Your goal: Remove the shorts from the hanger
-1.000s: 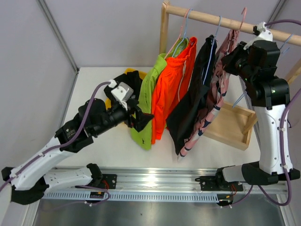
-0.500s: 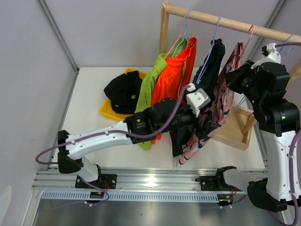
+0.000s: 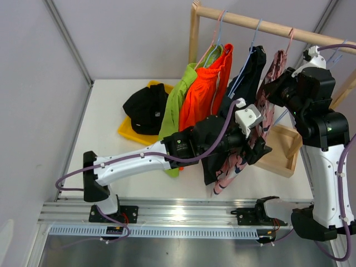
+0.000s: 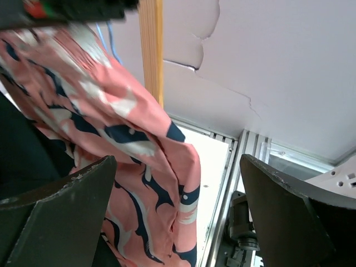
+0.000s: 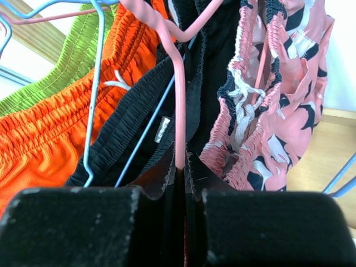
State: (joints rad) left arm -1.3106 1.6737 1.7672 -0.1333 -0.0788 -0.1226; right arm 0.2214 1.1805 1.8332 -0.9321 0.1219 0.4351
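Next, I move my right gripper to the right in the top view, where bare bar lies outward of it, and release the pink hanger clear of the pink shorts.
Several shorts hang on hangers from a wooden rail (image 3: 261, 25): lime green shorts (image 3: 177, 111), orange shorts (image 3: 206, 94), black shorts (image 3: 247, 78) and pink patterned shorts (image 3: 268, 92). My right gripper (image 3: 276, 88) is shut on the pink hanger (image 5: 179, 111), just under its hook; the pink shorts' waistband (image 5: 278, 111) hangs beside it. My left gripper (image 3: 261, 150) is open at the pink shorts' lower part (image 4: 144, 167), and the fabric lies between its fingers (image 4: 55, 211) without being pinched. A piece of black clothing (image 3: 146, 108) lies on the table.
A yellow tray (image 3: 127, 130) lies under the black shorts on the table. A wooden tray (image 3: 278, 147) sits at the right, behind the pink shorts. The rail's upright post (image 3: 193, 33) stands at the back. Blue and pink hangers (image 5: 94, 83) carry the other shorts.
My left arm has swung from the table's left side, across the hanging shorts, to the pink shorts' lower part. My right gripper, with the pink hanger, moved right, then slightly back left.
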